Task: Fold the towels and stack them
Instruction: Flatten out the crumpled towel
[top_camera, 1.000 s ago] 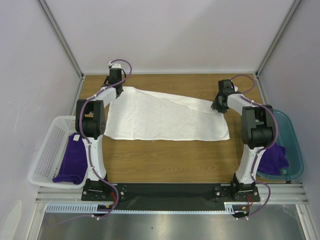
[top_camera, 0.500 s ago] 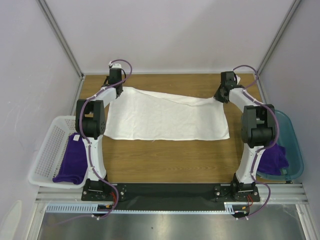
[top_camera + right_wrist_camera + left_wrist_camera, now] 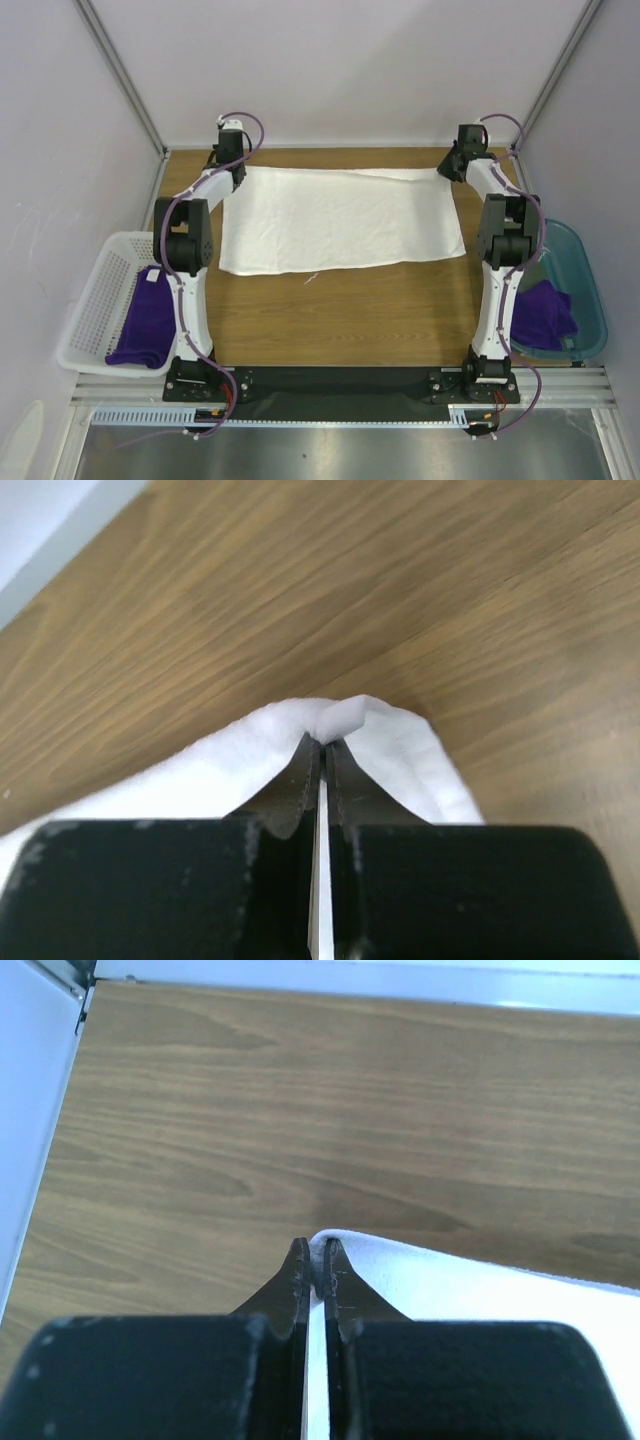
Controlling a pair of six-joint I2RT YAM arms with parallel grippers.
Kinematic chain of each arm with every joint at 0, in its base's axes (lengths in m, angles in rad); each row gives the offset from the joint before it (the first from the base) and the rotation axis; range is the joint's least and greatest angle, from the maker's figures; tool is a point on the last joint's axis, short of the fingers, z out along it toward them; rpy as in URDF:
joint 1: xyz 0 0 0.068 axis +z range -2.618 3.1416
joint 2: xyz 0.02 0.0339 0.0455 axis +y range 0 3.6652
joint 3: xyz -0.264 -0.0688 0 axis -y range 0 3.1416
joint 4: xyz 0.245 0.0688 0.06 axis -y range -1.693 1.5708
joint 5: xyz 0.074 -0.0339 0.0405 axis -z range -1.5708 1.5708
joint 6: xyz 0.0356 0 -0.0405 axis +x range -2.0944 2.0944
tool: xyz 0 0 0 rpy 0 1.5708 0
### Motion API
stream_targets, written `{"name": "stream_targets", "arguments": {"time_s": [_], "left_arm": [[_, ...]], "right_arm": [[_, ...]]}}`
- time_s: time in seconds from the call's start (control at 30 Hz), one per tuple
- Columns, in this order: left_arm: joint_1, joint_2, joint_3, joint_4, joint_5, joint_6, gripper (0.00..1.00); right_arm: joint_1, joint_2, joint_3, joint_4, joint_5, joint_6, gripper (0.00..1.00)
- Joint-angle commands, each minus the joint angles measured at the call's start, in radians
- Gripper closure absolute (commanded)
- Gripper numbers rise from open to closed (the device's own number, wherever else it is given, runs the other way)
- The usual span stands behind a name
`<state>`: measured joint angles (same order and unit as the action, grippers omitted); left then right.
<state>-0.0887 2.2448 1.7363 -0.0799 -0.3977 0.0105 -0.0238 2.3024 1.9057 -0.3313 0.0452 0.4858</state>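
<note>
The left gripper needs to move the towel's corner that it holds outward next, onto the part of the table by the back wall (image 3: 256,157) (image 3: 340,1150), and let go of it, because bare wood shows beyond the towel's far edge.
A large white towel (image 3: 340,220) lies spread out flat across the far half of the wooden table. My left gripper (image 3: 232,172) is shut on its far left corner, and the left wrist view shows white cloth (image 3: 470,1285) pinched between the jaws of that gripper (image 3: 315,1260). At the far right corner my right gripper (image 3: 448,170) is shut on the towel too; the right wrist view shows the cloth (image 3: 180,780) bunched at its tips (image 3: 322,745). One purple towel (image 3: 143,320) lies in the white basket, another purple towel (image 3: 545,315) in the teal bin.
The white perforated basket (image 3: 95,300) stands at the table's left edge and the teal bin (image 3: 585,270) at its right edge. Bare wood (image 3: 350,310) lies between the towel and the arm bases. The enclosure walls stand close behind both grippers.
My right gripper closed on the towel's right corner and drew it back and to the right, pulling the towel flat. The left gripper kept its grip and hardly moved.
</note>
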Motion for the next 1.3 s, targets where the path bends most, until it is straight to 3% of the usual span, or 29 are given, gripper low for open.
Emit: {"name": "stream_targets", "arguments": {"time_s": [0.0,0.13,0.33,0.43,0.47,0.5,0.57,0.67,0.8,1.07,1.27], "left_arm": [[0.014,0.030,0.066,0.032,-0.032,0.017,1.00],[0.017,0.062,0.118,0.042,-0.039,0.025,1.00],[0.015,0.145,0.279,-0.015,-0.058,0.042,0.97],[0.015,0.170,0.321,-0.018,-0.058,0.036,0.74],[0.015,0.176,0.331,-0.018,-0.056,0.036,0.49],[0.017,0.176,0.341,-0.029,-0.053,0.036,0.38],[0.015,0.167,0.374,-0.052,-0.043,0.031,0.28],[0.015,0.125,0.373,-0.104,-0.003,-0.003,0.22],[0.006,-0.057,0.274,-0.150,0.085,-0.069,0.19],[-0.045,-0.390,-0.197,-0.089,0.221,-0.269,0.09],[-0.077,-0.534,-0.470,-0.086,0.276,-0.403,0.12]], "right_arm": [[-0.044,0.060,0.082,0.008,-0.082,0.030,1.00],[-0.067,0.084,0.101,0.075,-0.151,0.045,0.99],[-0.065,0.161,0.234,0.103,-0.232,0.030,0.88],[-0.064,0.187,0.285,0.129,-0.255,0.054,0.63],[-0.064,0.190,0.291,0.141,-0.260,0.060,0.45],[-0.064,0.190,0.291,0.156,-0.266,0.083,0.38],[-0.064,0.183,0.291,0.204,-0.297,0.100,0.21],[-0.057,0.146,0.280,0.213,-0.350,0.102,0.15],[-0.019,0.036,0.164,0.161,-0.288,0.030,0.12],[0.061,-0.260,-0.287,0.176,-0.162,0.014,0.10],[0.093,-0.383,-0.532,0.176,-0.130,0.007,0.11]]}}
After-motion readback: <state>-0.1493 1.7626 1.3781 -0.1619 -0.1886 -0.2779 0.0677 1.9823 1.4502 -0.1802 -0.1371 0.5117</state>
